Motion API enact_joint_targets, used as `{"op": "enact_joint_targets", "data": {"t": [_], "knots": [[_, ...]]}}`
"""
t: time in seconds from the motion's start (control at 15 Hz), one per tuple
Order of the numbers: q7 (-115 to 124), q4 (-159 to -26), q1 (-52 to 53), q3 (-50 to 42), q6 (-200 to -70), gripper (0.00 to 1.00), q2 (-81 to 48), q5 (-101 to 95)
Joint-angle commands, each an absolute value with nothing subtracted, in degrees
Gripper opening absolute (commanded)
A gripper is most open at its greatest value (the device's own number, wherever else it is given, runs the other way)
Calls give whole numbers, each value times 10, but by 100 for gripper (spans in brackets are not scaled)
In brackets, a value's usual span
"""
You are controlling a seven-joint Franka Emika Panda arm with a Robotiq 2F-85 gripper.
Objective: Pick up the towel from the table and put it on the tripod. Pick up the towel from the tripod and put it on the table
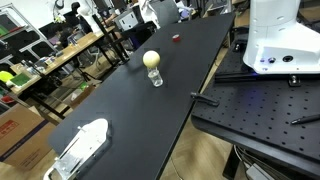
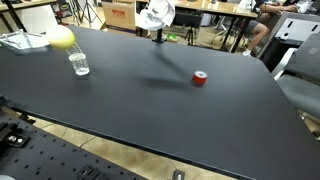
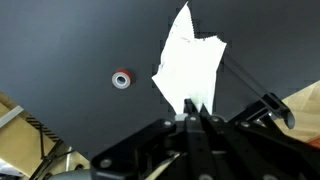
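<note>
My gripper moves toward the glass and down next, drawing the towel across the tripod top (image 3: pixel 269 103) to release it, since the tripod stands beside the hanging towel.
In the wrist view the white towel (image 3: pixel 190 60) hangs from my gripper (image 3: pixel 192 112), whose fingers are shut on its upper edge, high above the black table (image 3: pixel 70 50). A black tripod (image 3: pixel 265 108) shows just right of the towel, at the table's edge. In an exterior view the towel (image 2: pixel 155 12) hangs bunched at the far edge of the table, just over a dark tripod top (image 2: pixel 159 37). The gripper itself is hidden there by the towel and the frame's top edge.
A small red roll (image 2: pixel 200 78) (image 3: pixel 121 79) lies on the table. A clear glass (image 2: pixel 79 65) (image 1: pixel 155 76) stands under a yellow object (image 2: pixel 60 38). A white item (image 1: pixel 82 143) lies at one table end. The robot base (image 1: pixel 280 40) stands beside the table.
</note>
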State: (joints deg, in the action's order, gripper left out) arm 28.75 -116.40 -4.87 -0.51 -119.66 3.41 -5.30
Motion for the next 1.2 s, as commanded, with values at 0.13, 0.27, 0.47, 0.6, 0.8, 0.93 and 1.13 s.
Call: {"op": "enact_joint_targets", "data": {"t": [0.13, 0.27, 0.47, 0.6, 0.8, 0.93, 1.13], "knots": [[284, -1152, -19, 2, -1198, 1, -24, -33], [275, -1152, -7, 6, -1196, 1, -39, -25], [269, -1161, 13, 15, -1190, 1, -50, -20], [268, -1173, 28, 24, -1186, 1, -46, -21], [271, -1187, 48, 37, -1177, 1, -37, -19], [269, -1193, 54, 41, -1174, 1, -35, -12], [270, -1201, 53, 38, -1180, 1, -29, -7]]}}
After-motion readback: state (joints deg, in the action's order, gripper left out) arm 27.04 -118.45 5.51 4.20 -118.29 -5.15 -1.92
